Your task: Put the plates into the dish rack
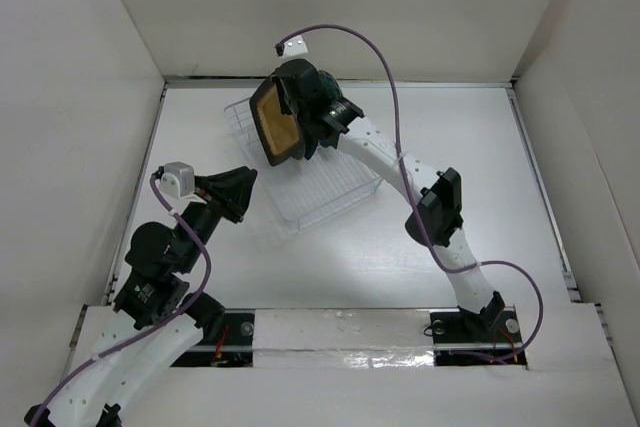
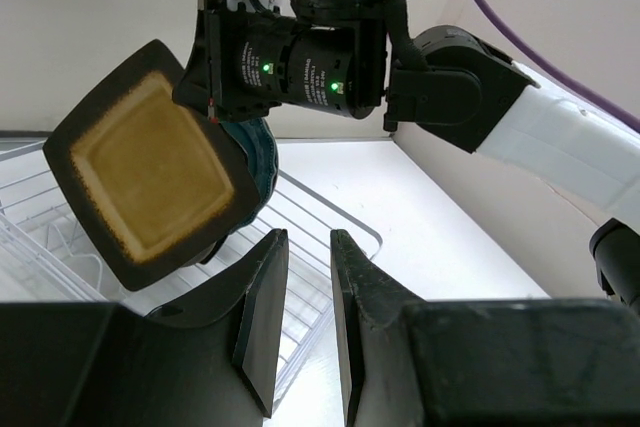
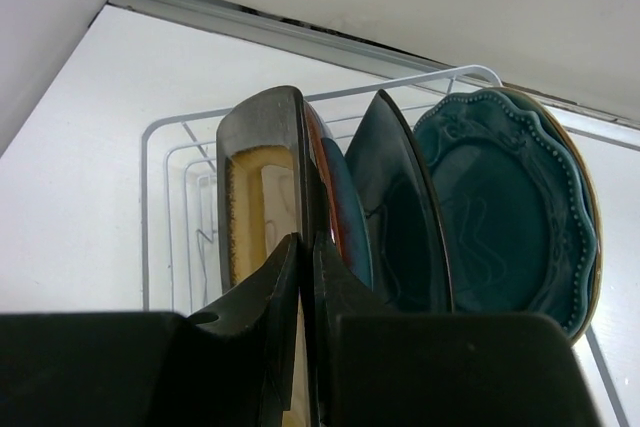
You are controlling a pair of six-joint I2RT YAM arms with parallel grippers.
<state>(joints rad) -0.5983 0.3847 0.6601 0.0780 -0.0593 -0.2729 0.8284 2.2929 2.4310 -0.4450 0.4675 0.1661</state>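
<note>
Next, my right gripper brings the amber plate down toward the rack's empty end [image 1: 247,131] [image 3: 198,225] and lets go, since this plate crowds the one behind it.
My right gripper [image 1: 289,111] is shut on the rim of the black-rimmed amber square plate [image 1: 276,127] and holds it on edge, tilted, over the back left of the clear dish rack [image 1: 335,192]. In the right wrist view the gripper [image 3: 308,243] pinches this plate [image 3: 262,197]. Behind it, on edge, stand the teal square plate [image 3: 347,222], the dark teal round plate [image 3: 400,217] and the teal scalloped plate [image 3: 500,217]. I cannot tell whether the amber plate touches the ribs. My left gripper [image 1: 237,193] is open and empty at the rack's left front side [image 2: 309,277].
White walls enclose the table on three sides, and the rack [image 3: 146,197] sits close to the back wall. The right arm's forearm [image 1: 385,157] crosses over the rack's right end. A purple cable [image 1: 385,67] loops above the right arm.
</note>
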